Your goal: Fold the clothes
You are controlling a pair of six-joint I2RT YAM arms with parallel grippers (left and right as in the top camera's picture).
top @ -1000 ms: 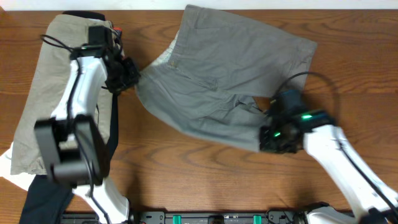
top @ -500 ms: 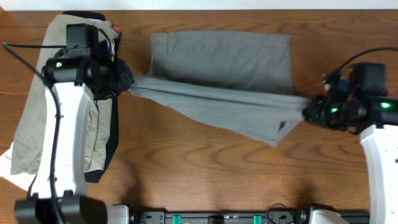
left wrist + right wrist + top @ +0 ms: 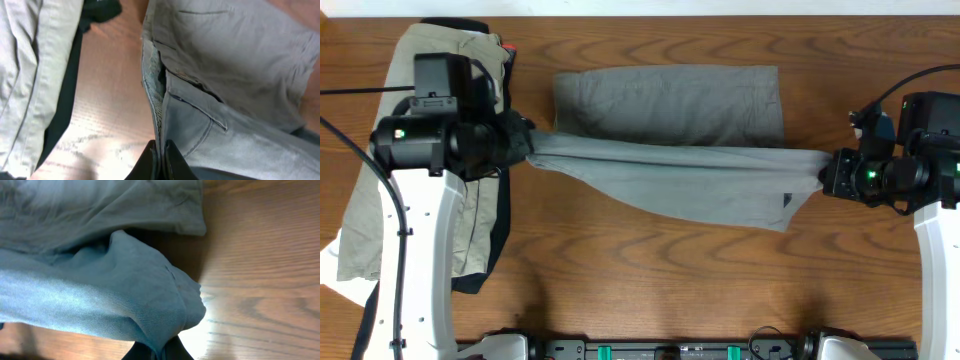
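The left gripper needs to carry the pinched edge outward next, lower it to the flat part's far corner (image 3: 563, 82) and release it, since that corner lies outward of the gripper and below it.
The mid-grey shorts (image 3: 670, 110) hang stretched between my two grippers above the middle of the table, one part lying flat at the back, the rest pulled taut in front. My left gripper (image 3: 523, 143) is shut on the shorts' left edge; the left wrist view shows the seam (image 3: 161, 120) pinched between the fingers (image 3: 161, 160). My right gripper (image 3: 823, 172) is shut on the right end; the right wrist view shows bunched grey cloth (image 3: 125, 295) gripped at the fingertips (image 3: 162, 352).
A paler khaki-beige garment (image 3: 380, 150) lies at the far left over a black garment (image 3: 490, 235), under my left arm. Bare wooden table (image 3: 640, 280) lies in front of the shorts.
Both grippers have moved apart and lifted, pulling the shorts from a crumpled spread into a taut band. The shorts' rear part has flattened and shifted left.
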